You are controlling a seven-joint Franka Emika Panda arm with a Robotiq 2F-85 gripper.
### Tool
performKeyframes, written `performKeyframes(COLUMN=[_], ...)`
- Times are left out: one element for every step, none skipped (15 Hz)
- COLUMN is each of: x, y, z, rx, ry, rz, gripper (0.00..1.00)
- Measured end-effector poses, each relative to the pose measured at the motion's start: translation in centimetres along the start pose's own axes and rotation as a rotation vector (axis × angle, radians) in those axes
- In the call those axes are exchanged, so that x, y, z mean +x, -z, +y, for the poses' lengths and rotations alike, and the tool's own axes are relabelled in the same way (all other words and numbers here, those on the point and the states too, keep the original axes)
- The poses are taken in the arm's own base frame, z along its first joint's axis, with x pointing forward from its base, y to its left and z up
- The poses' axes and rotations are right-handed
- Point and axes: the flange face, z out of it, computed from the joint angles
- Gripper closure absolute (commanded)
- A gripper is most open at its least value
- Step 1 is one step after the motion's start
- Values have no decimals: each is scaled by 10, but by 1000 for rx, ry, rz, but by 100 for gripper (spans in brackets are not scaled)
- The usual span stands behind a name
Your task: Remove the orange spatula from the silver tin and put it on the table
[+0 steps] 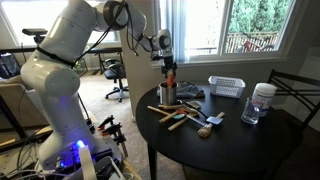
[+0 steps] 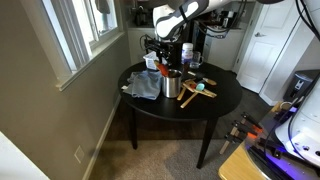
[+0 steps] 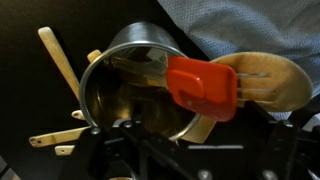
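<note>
I will move my gripper a short way toward the orange head (image 1: 171, 77) (image 3: 203, 87) next, to close around it.
The silver tin (image 1: 168, 94) stands on the dark round table (image 1: 250, 140) and also shows in the other exterior view (image 2: 172, 86) and from above in the wrist view (image 3: 125, 85). The orange spatula (image 3: 203, 88) stands in the tin with its orange-red head up; the head also shows in both exterior views (image 1: 171, 74) (image 2: 160, 70). A plain wooden utensil (image 3: 270, 80) leans in the tin behind it. My gripper (image 1: 168, 66) (image 2: 166, 55) hangs right over the tin. Its fingers (image 3: 200, 140) look spread, level with the spatula head, and grip nothing I can see.
Several wooden utensils and a brush (image 1: 190, 118) lie on the table in front of the tin. A grey-blue cloth (image 2: 143, 86) lies beside the tin. A white slotted basket (image 1: 226, 87) and a white tub with a white lid (image 1: 262, 102) stand farther along.
</note>
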Motion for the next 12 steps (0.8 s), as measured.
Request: performKeyframes(x=[-1,-1,-2,-2,-3,-3,-4,-4,-5,-5,-5,-5], y=[0,0,0,0,-1,-1,-2,-3,-3,-4,-4,-4], z=[0,0,0,0,1,2,3,5,8,10,11,12], rx=[-1,-2,-5,-10,-18,-27,-40,-62,-86,-106,-123,-137], ry=[-2,-2,-3,-4,-6,-7,-9,-13,-16,-20,-24,-27], rz=[-3,-5,-7,-9,-11,-13,-15,-15,-18,-22,-26,-27], gripper=[0,0,0,0,0,0,0,0,0,0,0,0])
